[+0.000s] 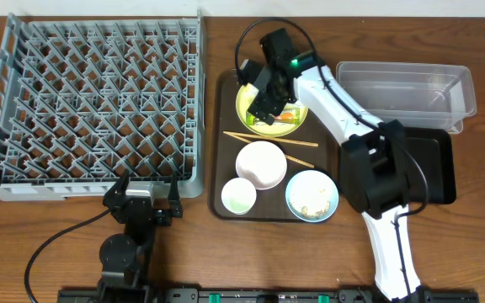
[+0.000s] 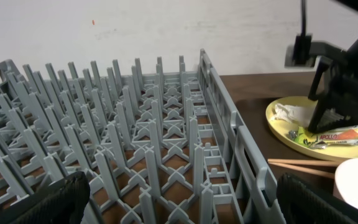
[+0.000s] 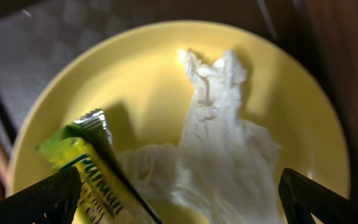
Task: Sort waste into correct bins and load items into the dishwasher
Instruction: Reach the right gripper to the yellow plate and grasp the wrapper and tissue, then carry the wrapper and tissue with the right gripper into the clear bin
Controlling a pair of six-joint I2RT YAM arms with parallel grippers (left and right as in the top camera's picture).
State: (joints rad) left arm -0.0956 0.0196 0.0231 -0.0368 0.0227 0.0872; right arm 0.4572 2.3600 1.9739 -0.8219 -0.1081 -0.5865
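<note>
I need to move my right gripper down toward the yellow plate and close its fingers on the green-and-yellow wrapper and tissue, since both are between the open fingers.
The yellow plate (image 1: 247, 103) lies on the brown serving tray and holds a crumpled white tissue (image 3: 222, 137) and a green-and-yellow wrapper (image 1: 287, 118). My right gripper (image 1: 264, 109) is open just above the plate, with its fingers either side of the tissue and wrapper (image 3: 98, 168). In the right wrist view the gripper (image 3: 179, 202) grips nothing. My left gripper (image 1: 146, 206) is open and empty at the front edge of the grey dish rack (image 1: 91, 93). The left wrist view shows the rack pegs (image 2: 154, 137), plate (image 2: 284, 134) and tissue (image 2: 291, 112).
On the brown tray (image 1: 223, 126) lie two chopsticks (image 1: 272, 139), a white bowl (image 1: 261, 164), a small white cup (image 1: 238, 196) and a blue-rimmed bowl (image 1: 312, 195) with rice scraps. The clear tub (image 1: 407, 88) and black tray (image 1: 436, 160) stand at the right.
</note>
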